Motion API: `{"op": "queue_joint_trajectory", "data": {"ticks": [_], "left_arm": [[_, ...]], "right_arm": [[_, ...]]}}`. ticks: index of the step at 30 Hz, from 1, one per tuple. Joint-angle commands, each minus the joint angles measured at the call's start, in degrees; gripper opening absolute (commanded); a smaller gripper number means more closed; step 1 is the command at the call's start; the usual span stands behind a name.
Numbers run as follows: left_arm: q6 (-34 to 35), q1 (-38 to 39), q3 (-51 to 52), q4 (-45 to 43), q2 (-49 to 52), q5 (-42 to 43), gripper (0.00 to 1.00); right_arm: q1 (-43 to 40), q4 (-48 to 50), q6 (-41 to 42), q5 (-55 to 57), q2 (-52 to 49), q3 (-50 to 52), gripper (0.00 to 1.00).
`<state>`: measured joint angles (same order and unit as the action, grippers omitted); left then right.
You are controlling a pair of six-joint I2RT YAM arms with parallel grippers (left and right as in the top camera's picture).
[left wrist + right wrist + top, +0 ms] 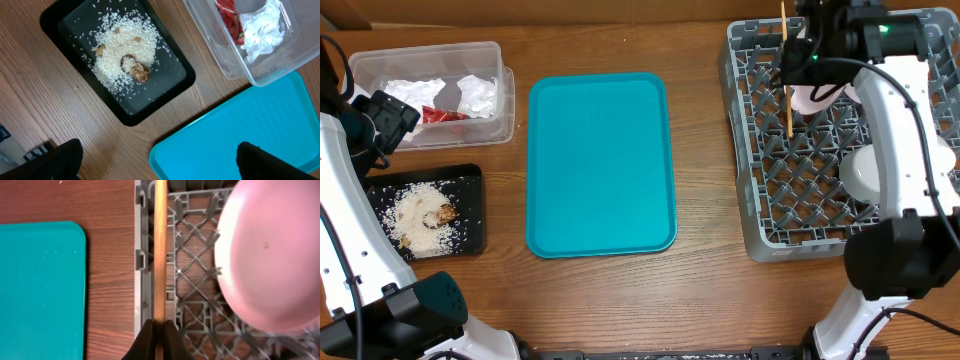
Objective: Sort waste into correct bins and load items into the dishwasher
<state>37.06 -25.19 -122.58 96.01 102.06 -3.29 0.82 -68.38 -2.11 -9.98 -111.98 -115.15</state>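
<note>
I will move my right gripper toward the rack's edge by the teal tray next, then lower the stick (160,255) into the empty narrow slot there.
My right gripper (159,332) is shut on a thin wooden stick (160,255). It holds the stick over the left edge of the grey dish rack (745,150), the dishwasher. A pale pink plate (272,255) stands in the rack beside the stick, and a white round item (865,172) lies further in. My left gripper (160,165) is open and holds nothing, above the table between the black tray and the teal tray. The black tray (150,112) holds rice grains (120,55) and brown bits. The clear tub (225,65) holds white napkins (262,30) and a red scrap (230,17).
A teal tray (602,165) lies bare in the middle of the wooden table, between the bins on the left and the rack on the right. My right arm (905,150) reaches across the rack's right half.
</note>
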Motion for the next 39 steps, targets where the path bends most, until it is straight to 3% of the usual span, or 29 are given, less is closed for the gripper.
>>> {"op": "queue_joint_trajectory", "data": {"ticks": [1, 9, 10, 11, 14, 23, 39], "left_arm": [[-0.7, -0.2, 0.3, -0.1, 0.3, -0.7, 1.0], [-0.7, -0.3, 0.3, -0.1, 0.4, -0.7, 1.0], [-0.7, -0.3, 0.3, -0.1, 0.4, -0.7, 1.0], [-0.7, -0.3, 0.3, -0.1, 0.4, -0.7, 1.0], [-0.7, -0.3, 0.3, -0.1, 0.4, -0.7, 1.0], [-0.7, -0.3, 0.3, -0.1, 0.4, -0.7, 1.0], [-0.7, -0.2, 0.3, -0.1, 0.4, -0.7, 1.0]], "right_arm": [[-1.4, 2.0, -3.5, -9.6, -1.4, 3.1, 0.04], [-1.2, 5.0, -3.4, -9.7, -7.1, 6.4, 0.05], [-1.1, 4.9, -2.9, -9.6, -7.8, 6.4, 0.13], [-1.1, 5.0, -2.2, -9.7, -8.6, 6.4, 0.32], [-1.1, 5.0, -0.2, -9.0, -8.9, 6.4, 0.47], [-1.2, -0.8, 3.5, -6.9, -4.7, 3.1, 0.51], [-1.2, -19.8, 11.4, -6.8, 25.6, 4.7, 0.46]]}}
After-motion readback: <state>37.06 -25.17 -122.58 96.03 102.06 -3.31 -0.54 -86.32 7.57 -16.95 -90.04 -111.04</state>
